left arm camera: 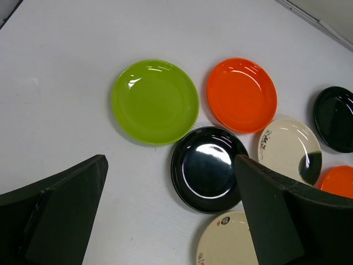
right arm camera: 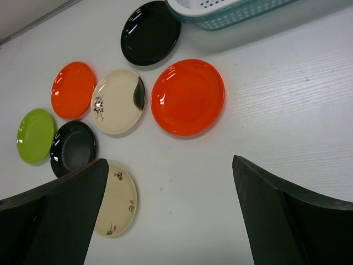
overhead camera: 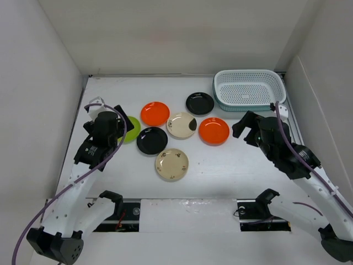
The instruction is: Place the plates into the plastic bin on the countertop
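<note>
I will lower my right gripper next and shift it onto the facing rim of the closest orange plate (right arm camera: 188,97), where the empty countertop leaves room for the outer finger.
Several plates lie clustered on the white countertop (overhead camera: 231,165): two orange (overhead camera: 155,113) (overhead camera: 214,131), two glossy black (overhead camera: 199,103) (overhead camera: 151,140), two cream (overhead camera: 181,125) (overhead camera: 171,164), and a lime green one (overhead camera: 132,130) half hidden behind my left gripper (overhead camera: 110,118). The white perforated plastic bin (overhead camera: 249,88) stands at the back right with nothing in it. My left gripper (left arm camera: 171,165) hangs open by the green plate (left arm camera: 155,101), left of the nearer black plate (left arm camera: 207,168). Open too, my right gripper (right arm camera: 170,165) hovers over bare surface near an orange plate (right arm camera: 188,97).
White walls close in the left, back and right sides. The bin (right arm camera: 220,11) has a teal base and sits just behind my right gripper (overhead camera: 246,126). The two arm bases are bolted at the near edge.
</note>
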Robot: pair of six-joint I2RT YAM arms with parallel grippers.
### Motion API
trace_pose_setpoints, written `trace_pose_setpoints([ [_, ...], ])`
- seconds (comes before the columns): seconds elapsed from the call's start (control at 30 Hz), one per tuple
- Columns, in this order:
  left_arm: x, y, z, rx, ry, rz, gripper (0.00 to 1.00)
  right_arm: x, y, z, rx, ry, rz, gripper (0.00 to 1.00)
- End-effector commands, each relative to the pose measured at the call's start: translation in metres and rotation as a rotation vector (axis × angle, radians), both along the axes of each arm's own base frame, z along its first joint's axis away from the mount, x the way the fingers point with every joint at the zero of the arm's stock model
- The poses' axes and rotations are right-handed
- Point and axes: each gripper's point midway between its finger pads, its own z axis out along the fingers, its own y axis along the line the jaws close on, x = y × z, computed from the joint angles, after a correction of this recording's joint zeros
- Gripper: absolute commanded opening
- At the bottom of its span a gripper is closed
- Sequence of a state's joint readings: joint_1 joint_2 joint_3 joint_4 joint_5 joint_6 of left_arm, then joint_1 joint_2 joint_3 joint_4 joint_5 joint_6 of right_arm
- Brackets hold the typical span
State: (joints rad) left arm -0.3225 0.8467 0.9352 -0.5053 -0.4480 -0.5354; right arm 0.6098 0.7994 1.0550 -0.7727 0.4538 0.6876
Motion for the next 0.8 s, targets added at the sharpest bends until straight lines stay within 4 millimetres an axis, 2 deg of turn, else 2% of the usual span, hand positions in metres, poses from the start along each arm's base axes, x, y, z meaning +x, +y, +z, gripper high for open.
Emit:
trace_pose_setpoints([
  [0.0,-0.001,0.007,0.019,-0.012,-0.065,0.035,1.00,0.001,-0.011,0.020,0.033,-0.046,-0.066,1.00],
  [0.1,-0.001,0.007,0.019,-0.012,-0.065,0.035,1.00,0.004,-0.005,0.016,0.050,-0.027,-0.054,1.00],
  [0.2,-0.001,0.003,0.018,-0.022,-0.061,0.017,1.00,0.013,0.005,-0.007,0.094,0.011,-0.070,1.00],
  [0.23,-0.001,0.003,0.018,-0.022,-0.061,0.017,1.00,0.019,0.001,-0.015,0.108,0.024,-0.099,1.00],
  [0.3,-0.001,-0.001,0.018,-0.032,-0.058,-0.002,1.00,0.033,0.003,-0.046,0.130,0.087,-0.123,1.00],
  [0.33,-0.001,-0.004,0.017,-0.042,-0.055,-0.019,1.00,0.037,0.010,-0.058,0.173,0.125,-0.095,1.00],
  [0.37,0.000,-0.006,0.018,-0.039,-0.059,-0.034,1.00,0.050,0.001,-0.076,0.203,0.126,-0.127,1.00],
  [0.4,0.000,-0.008,0.018,-0.045,-0.058,-0.044,1.00,0.057,0.002,-0.090,0.232,0.147,-0.124,1.00],
  [0.5,0.000,-0.013,0.024,-0.049,-0.079,-0.081,1.00,0.072,0.010,-0.115,0.320,0.139,-0.062,1.00],
  [0.53,-0.002,-0.015,0.022,-0.055,-0.078,-0.093,1.00,0.076,0.014,-0.129,0.320,0.166,-0.053,1.00],
  [0.6,-0.002,-0.019,0.027,-0.063,-0.094,-0.120,1.00,0.088,0.015,-0.138,0.307,0.177,-0.070,1.00],
  [0.63,-0.003,-0.020,0.026,-0.059,-0.091,-0.132,1.00,0.093,0.016,-0.158,0.281,0.230,-0.075,0.99],
  [0.67,-0.003,-0.022,0.027,-0.066,-0.102,-0.142,1.00,0.097,0.015,-0.167,0.266,0.255,-0.090,0.99],
  [0.7,-0.004,-0.023,0.027,-0.062,-0.100,-0.154,1.00,0.108,0.018,-0.166,0.269,0.245,-0.088,0.96],
  [0.73,-0.004,-0.023,0.027,-0.062,-0.099,-0.154,1.00,0.112,0.019,-0.173,0.254,0.261,-0.085,0.95],
  [0.77,-0.003,-0.026,0.029,-0.071,-0.107,-0.166,1.00,0.115,0.019,-0.192,0.239,0.308,-0.093,0.92],
])
